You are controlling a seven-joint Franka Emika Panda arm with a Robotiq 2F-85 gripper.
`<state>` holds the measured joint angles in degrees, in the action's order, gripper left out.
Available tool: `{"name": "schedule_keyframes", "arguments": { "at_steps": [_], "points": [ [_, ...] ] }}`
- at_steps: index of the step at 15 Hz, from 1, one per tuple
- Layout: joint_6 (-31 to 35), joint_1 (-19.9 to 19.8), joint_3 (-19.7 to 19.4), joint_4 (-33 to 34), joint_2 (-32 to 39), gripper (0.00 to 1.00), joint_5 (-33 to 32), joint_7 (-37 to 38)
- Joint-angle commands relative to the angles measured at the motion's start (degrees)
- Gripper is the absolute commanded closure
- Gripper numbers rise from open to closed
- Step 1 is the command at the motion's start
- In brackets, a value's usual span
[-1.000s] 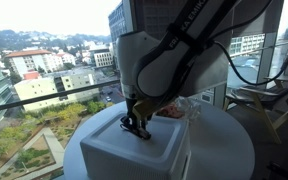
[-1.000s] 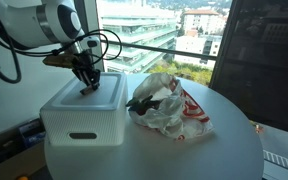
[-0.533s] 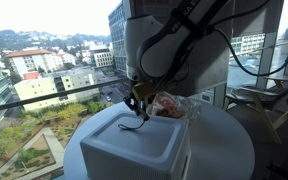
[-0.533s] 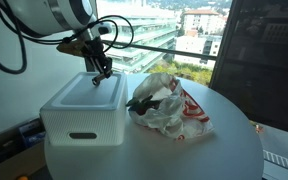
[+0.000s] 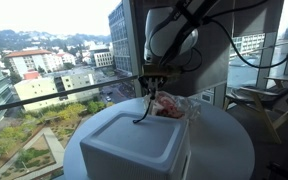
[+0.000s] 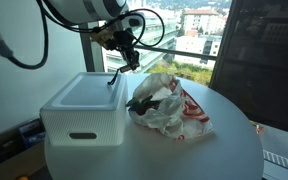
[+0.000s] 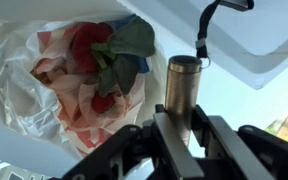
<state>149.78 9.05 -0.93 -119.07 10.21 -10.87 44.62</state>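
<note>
The cylinder (image 7: 182,82) is still hanging over the gap beside the open bag, so the gripper should next move away from the white box, over the bag's contents, and let go of it.
My gripper (image 7: 184,118) is shut on a slim brushed-metal cylinder (image 7: 182,82) with a black cord loop (image 7: 206,22) at its far end. In both exterior views the gripper (image 5: 150,86) (image 6: 130,62) hangs in the air over the gap between a white box (image 5: 134,145) (image 6: 79,105) and a crumpled plastic bag (image 5: 174,108) (image 6: 170,110). The black cord (image 5: 141,112) (image 6: 113,82) dangles down from it toward the box's edge. In the wrist view the bag (image 7: 44,75) holds red and green items, and the white box (image 7: 269,40) lies at the upper right.
Box and bag stand on a round white table (image 5: 229,145) (image 6: 194,155) beside a large window over city buildings. The arm's black cables (image 5: 246,72) trail behind the gripper. A dark panel (image 6: 259,60) stands beyond the table.
The gripper has risen off the top of the white box and moved toward the plastic bag, carrying the metal cylinder with its cord trailing below.
</note>
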Motion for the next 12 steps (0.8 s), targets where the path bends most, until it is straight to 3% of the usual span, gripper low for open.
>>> {"name": "schedule_keyframes", "arguments": {
  "at_steps": [1,6,12],
  "points": [
    [4.5,-2.0,-0.6,1.3,-0.5,0.85,4.9,2.5],
    [8.5,-3.2,-2.6,2.0,-1.0,0.85,6.1,6.9],
    [0.4,-8.8,2.7,8.0,3.9,0.86,33.7,-7.1]
  ]
}}
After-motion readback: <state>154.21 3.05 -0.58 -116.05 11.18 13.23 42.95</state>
